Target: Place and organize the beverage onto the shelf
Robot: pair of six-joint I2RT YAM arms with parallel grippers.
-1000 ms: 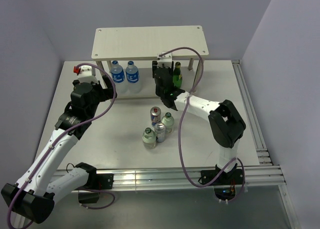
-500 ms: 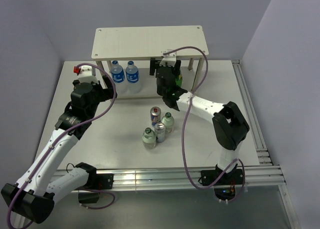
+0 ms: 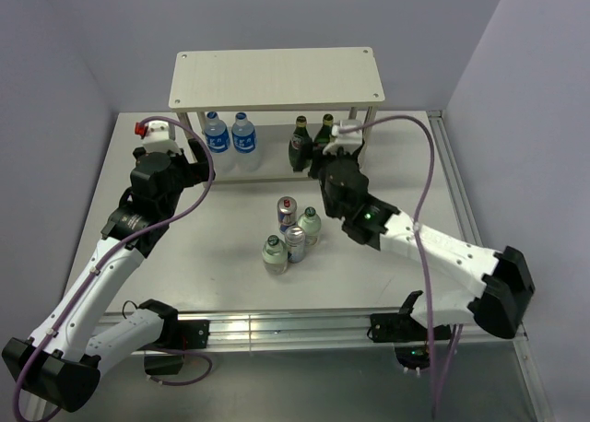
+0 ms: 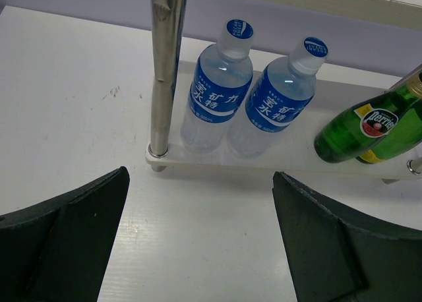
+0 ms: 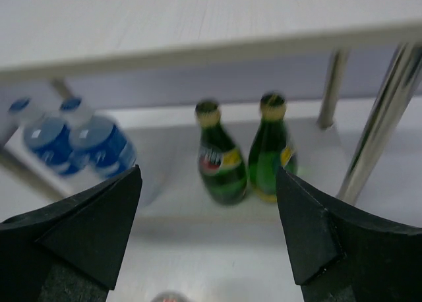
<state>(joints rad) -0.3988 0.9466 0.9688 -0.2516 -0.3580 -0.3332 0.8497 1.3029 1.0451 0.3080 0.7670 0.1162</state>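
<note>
I will next pull my right gripper back from the shelf, tilt it and lower it onto the green cap of the small bottle (image 3: 310,212) nearer the shelf, because the bottle is still standing in the middle of the table.
The shelf (image 3: 277,76) stands at the back of the table. On its lower board (image 4: 264,162) stand two blue-labelled water bottles (image 3: 229,133) on the left and two green glass bottles (image 3: 312,136) on the right. My right gripper (image 3: 321,164) is open and empty, just in front of the green bottles (image 5: 245,158), apart from them. My left gripper (image 3: 189,164) is open and empty, in front of the water bottles (image 4: 250,97). Two cans and two small bottles (image 3: 290,233) stand in a cluster mid-table.
The shelf's metal legs (image 4: 165,71) (image 5: 376,130) stand at the board's corners. The top tier (image 5: 198,18) holds nothing. The top of a can (image 5: 168,297) shows just below the right gripper. Rails run along the table's right and near edges (image 3: 461,210).
My right gripper has let go of a green bottle beside the other one on the lower tier and drawn back toward me. The left arm has not moved.
</note>
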